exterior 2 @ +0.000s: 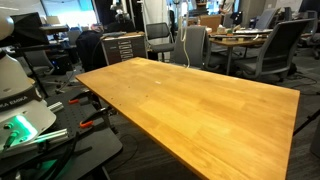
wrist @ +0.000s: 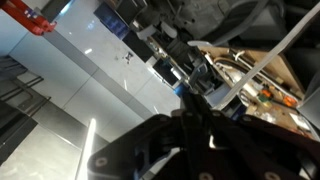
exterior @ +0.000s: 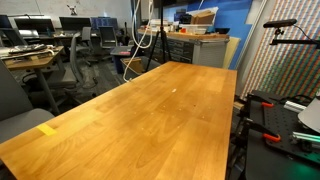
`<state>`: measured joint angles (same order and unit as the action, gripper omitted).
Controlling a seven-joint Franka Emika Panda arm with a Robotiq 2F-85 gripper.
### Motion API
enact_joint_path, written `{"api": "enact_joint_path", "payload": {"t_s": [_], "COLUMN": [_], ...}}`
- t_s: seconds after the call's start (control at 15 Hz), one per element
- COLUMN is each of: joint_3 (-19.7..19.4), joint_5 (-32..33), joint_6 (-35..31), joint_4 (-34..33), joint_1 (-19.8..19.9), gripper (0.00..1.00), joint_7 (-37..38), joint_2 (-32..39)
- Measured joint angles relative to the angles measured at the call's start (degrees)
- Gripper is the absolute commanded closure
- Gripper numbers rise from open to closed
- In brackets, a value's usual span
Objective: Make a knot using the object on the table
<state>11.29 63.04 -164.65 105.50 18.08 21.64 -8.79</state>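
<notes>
I should turn downward, lower and release the hanging white cord over the bare tabletop.
The wood table (exterior: pixel 150 120) shows in both exterior views (exterior 2: pixel 200 100), with a small yellow tape mark (exterior: pixel 46 129) near one corner. No cord lies on its top. Thin white strands (exterior: pixel 152 40) hang above the table's far end; they look like the white cord. In the wrist view my gripper (wrist: pixel 200 97) points away from the table, its dark fingers pressed together. The white cord (wrist: pixel 265 58) runs from between the fingertips up to the right. The gripper is out of view in both exterior views, but the arm's white lower part shows.
Grey office desks and chairs (exterior: pixel 70 55) stand beyond the table. A cabinet with boxes (exterior: pixel 195 45) is at its far end. A rack with tools (exterior: pixel 275 120) stands at one side. My arm's white base with green light (exterior 2: pixel 20 110) stands beside the table.
</notes>
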Motion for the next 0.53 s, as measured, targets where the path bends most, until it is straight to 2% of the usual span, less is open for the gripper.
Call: {"api": "enact_joint_path", "payload": {"t_s": [0.33, 0.53], "joint_3": [2.54, -1.90], "joint_5": [1.78, 6.42], "joint_6": [18.69, 26.37], "joint_4": [2.04, 6.90], "joint_1": [-0.35, -3.47], "gripper": [0.98, 0.98], "joint_7": [-2.13, -1.63], "joint_2": [-0.50, -1.54]}}
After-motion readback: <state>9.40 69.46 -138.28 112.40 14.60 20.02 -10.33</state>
